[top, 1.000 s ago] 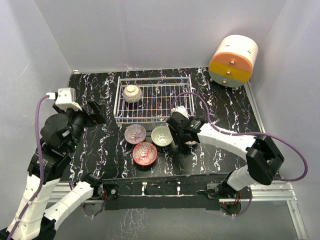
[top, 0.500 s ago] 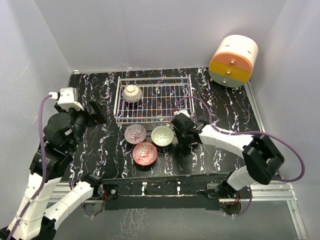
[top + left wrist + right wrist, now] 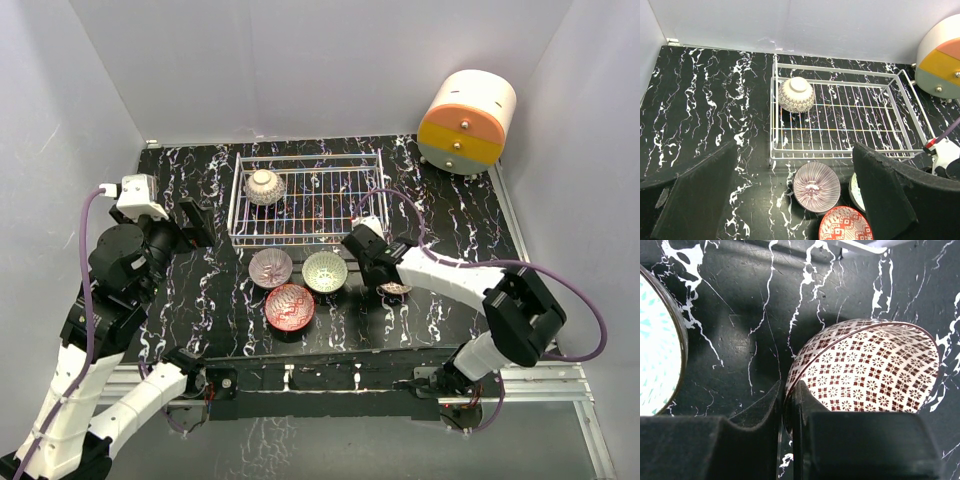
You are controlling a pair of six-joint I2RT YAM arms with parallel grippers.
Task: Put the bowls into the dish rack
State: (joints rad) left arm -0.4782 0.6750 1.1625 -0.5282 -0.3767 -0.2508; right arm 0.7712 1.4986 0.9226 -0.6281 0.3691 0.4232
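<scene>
My right gripper rises outward next, tilts over the rack's empty wires (image 3: 299,192) beside the patterned bowl and releases the brown-and-white bowl (image 3: 394,288), as the wires lie outward of the gripper.
The white wire dish rack (image 3: 330,200) (image 3: 840,149) holds one pale patterned bowl (image 3: 265,186) (image 3: 796,94) upside down in its back left corner. In front of the rack, on the black marbled table, sit a pinkish bowl (image 3: 270,267) (image 3: 816,187), a pale green bowl (image 3: 324,271) (image 3: 657,355) and a red bowl (image 3: 289,306) (image 3: 845,225). My right gripper (image 3: 380,274) (image 3: 788,395) is shut on the rim of a brown-and-white bowl (image 3: 394,288) (image 3: 875,365), which is tilted just right of the green one. My left gripper (image 3: 195,222) (image 3: 795,146) hangs open and empty, left of the rack.
A round orange-and-cream drawer unit (image 3: 466,122) (image 3: 942,55) stands at the back right corner. White walls close in the table on three sides. The right arm's purple cable (image 3: 400,205) loops over the rack's right end.
My right gripper has closed on the brown-and-white bowl's rim, and the bowl now shows tilted beside it. The left arm has shifted only slightly.
</scene>
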